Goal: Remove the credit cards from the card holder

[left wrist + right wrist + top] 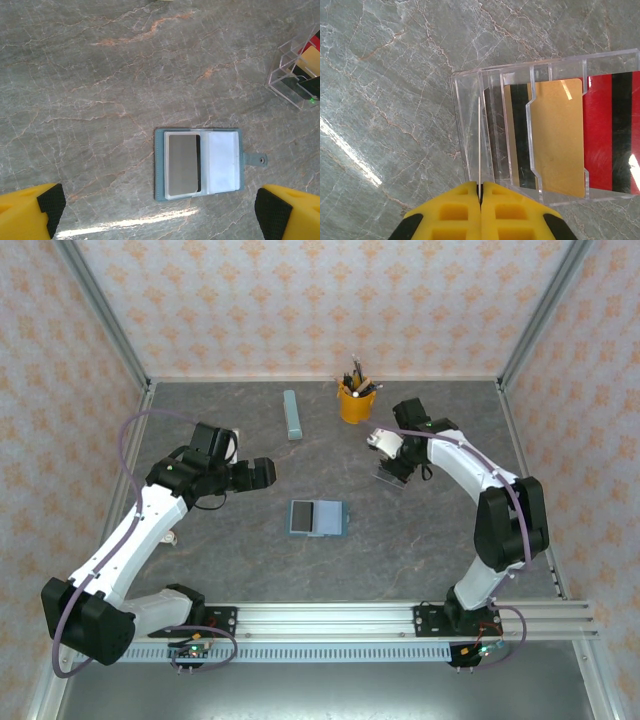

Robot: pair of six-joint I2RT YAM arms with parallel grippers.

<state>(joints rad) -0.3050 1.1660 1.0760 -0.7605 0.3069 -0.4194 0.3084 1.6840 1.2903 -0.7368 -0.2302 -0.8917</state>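
Next, my right gripper eases outward to the space before the tan card, which lies just outward of the fingers, and releases the black card there.
The teal card holder (316, 517) lies open and flat mid-table, its snap tab to the right in the left wrist view (200, 164). A grey card (182, 165) sits in its left clear pocket. My left gripper (266, 473) hovers open up and left of it, with nothing between its fingers (161, 207). My right gripper (480, 186) is shut on a thin black card with a pale edge (479, 140), seen edge-on, standing in the front slot of a clear stand (465, 100). Behind it in the stand are a tan card (557, 140) and a red card (600, 130).
A yellow pen cup (356, 400) stands at the back, just behind the clear stand (392, 480) and my right gripper (392, 462). A long pale blue-grey bar (292, 414) lies back left of the cup. Patterned walls close in three sides of the table.
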